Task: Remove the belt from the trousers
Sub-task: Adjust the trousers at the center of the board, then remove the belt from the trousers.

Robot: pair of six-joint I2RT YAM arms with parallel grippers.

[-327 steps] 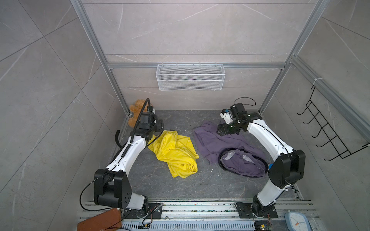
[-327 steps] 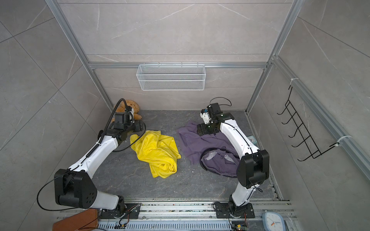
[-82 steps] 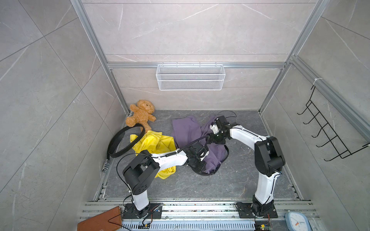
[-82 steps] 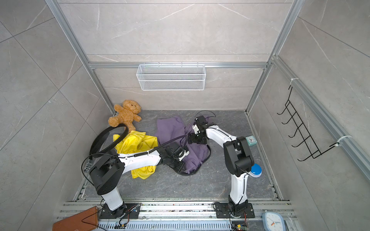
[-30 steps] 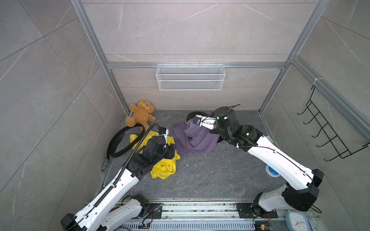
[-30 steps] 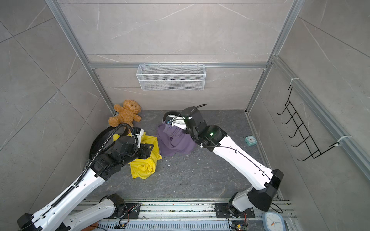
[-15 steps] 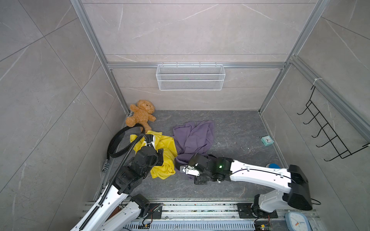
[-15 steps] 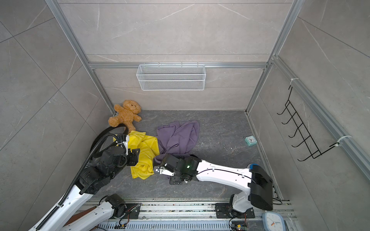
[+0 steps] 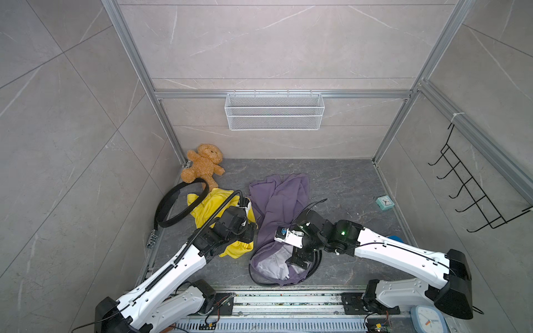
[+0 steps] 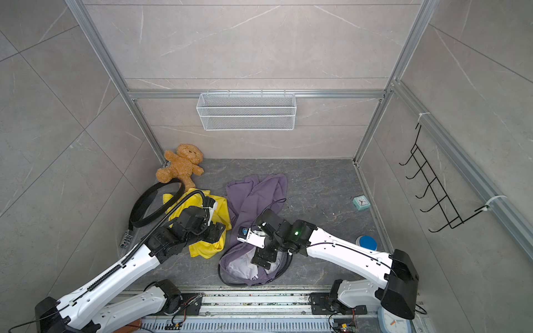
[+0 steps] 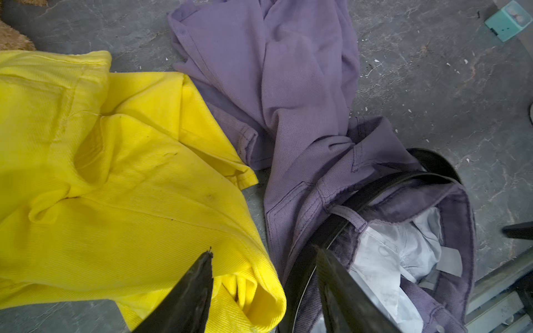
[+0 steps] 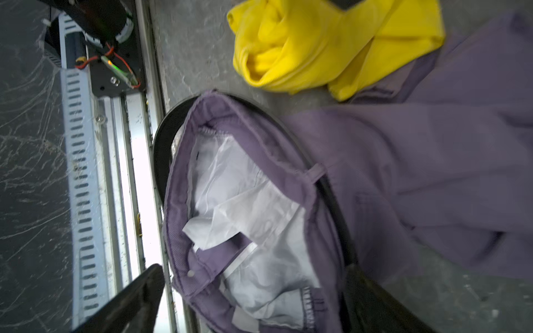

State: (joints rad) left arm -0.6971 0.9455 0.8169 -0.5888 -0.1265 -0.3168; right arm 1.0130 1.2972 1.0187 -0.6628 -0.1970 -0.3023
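Note:
My right gripper needs to go back toward the front bar and down onto the waistband's near edge (image 9: 290,283) (image 12: 184,284), since its open fingers are still above the white pocket lining.
The purple trousers (image 9: 278,201) (image 10: 255,196) lie lengthwise on the floor, waistband open toward the front rail. A black belt (image 9: 254,277) (image 12: 160,150) (image 11: 375,188) runs through the waistband loops. My right gripper (image 9: 300,256) (image 12: 253,268) hovers open over the waist opening, white pocket lining between its jaws, gripping nothing. My left gripper (image 9: 248,230) (image 11: 264,253) is open above the edge of the yellow garment (image 9: 207,207) (image 11: 115,173), one finger over the belt at the waistband's left side.
A second black belt (image 9: 168,207) with its buckle lies loose by the left wall. A teddy bear (image 9: 203,165) sits in the back left corner. A teal clock (image 9: 385,201) and a blue object (image 10: 366,243) are at the right. The front rail (image 9: 274,297) is close to the waistband.
My right gripper has gone from shut on the raised trousers to open. The trousers now lie flat, waist at the front. My left arm has swung toward the waistband.

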